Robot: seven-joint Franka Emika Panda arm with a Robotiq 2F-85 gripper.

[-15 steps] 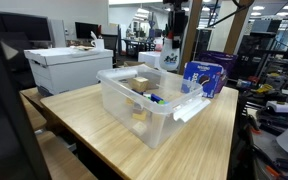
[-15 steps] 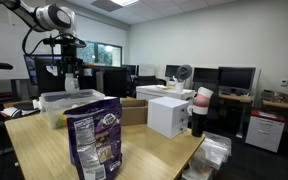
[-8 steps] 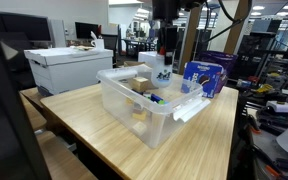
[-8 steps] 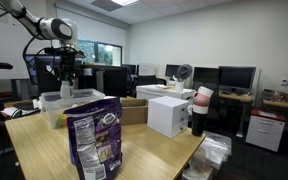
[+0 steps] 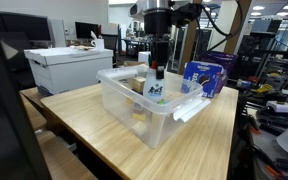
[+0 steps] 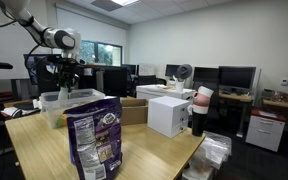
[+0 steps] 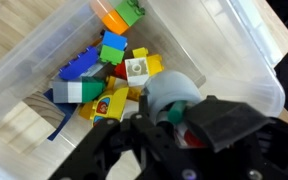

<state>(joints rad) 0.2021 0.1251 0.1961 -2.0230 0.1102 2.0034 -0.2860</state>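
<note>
My gripper should next move down into the bin (image 5: pixel 124 100) and release the small white item on the bin's bare bottom beside the blocks, as the item still dangles near the bin's top.
My gripper (image 5: pixel 157 72) hangs from above over the clear plastic bin (image 5: pixel 124 100) and is shut on a small white item with a blue-green label (image 5: pixel 157 90). The item dangles just inside the bin's top, near its middle. In the wrist view the item (image 7: pixel 172 92) shows as a pale rounded body with green and red parts, pinched between the black fingers (image 7: pixel 219 120). Below it, several toy blocks (image 7: pixel 112 50) in green, blue, yellow and orange lie on the bin's floor. In an exterior view the gripper (image 6: pixel 66 80) stands over the bin (image 6: pixel 56 100).
A blue bag (image 5: pixel 204 77) stands just beyond the bin, and a white box (image 5: pixel 69 68) sits at the table's back. A snack bag (image 6: pixel 94 140), a cardboard box (image 6: pixel 134 110), a white box (image 6: pixel 169 115) and a red-and-white cup (image 6: pixel 201 108) also stand on the wooden table (image 5: pixel 94 125).
The gripper has come down and across with the white item, from high above the bin to just over its inside. The jaws kept the same grip.
</note>
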